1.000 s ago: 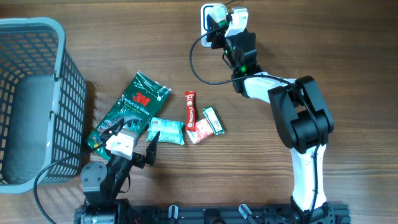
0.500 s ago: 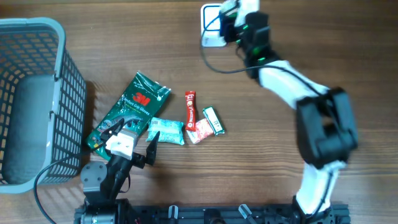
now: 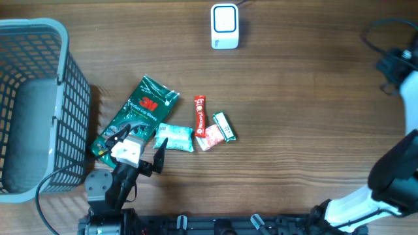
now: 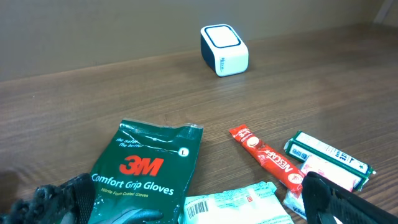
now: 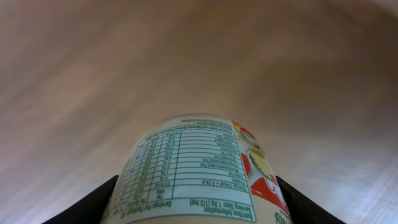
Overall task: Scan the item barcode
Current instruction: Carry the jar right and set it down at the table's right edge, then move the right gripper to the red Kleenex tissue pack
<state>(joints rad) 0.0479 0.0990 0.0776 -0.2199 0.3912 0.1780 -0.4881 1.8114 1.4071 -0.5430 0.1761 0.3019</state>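
The bare tabletop is below my right gripper and to its right in the overhead view, so my right gripper should next go down and back that way and release the can (image 5: 199, 168).
The white scanner (image 3: 224, 26) with a blue-rimmed top stands at the back of the table, also seen as the scanner (image 4: 224, 50) in the left wrist view. My right gripper (image 5: 199, 208) is shut on a pale can (image 5: 199, 168) with a nutrition table and fruit picture, its fingers (image 5: 87, 208) on either side. In the overhead view the right arm (image 3: 400, 65) sits at the far right edge, well away from the scanner, and the can is hidden there. My left gripper (image 3: 140, 140) hangs open over the near-left packets.
A green 3M gloves pack (image 3: 137, 114), a pale green packet (image 3: 175, 137), a red Nescafe stick (image 3: 200, 112), a pink-white sachet (image 3: 210, 137) and a small green-white box (image 3: 224, 126) lie mid-table. A grey basket (image 3: 65, 39) stands at the left.
The right arm has swung away from the scanner to the far right edge of the table, with the can still in its jaws. The left arm has not moved.
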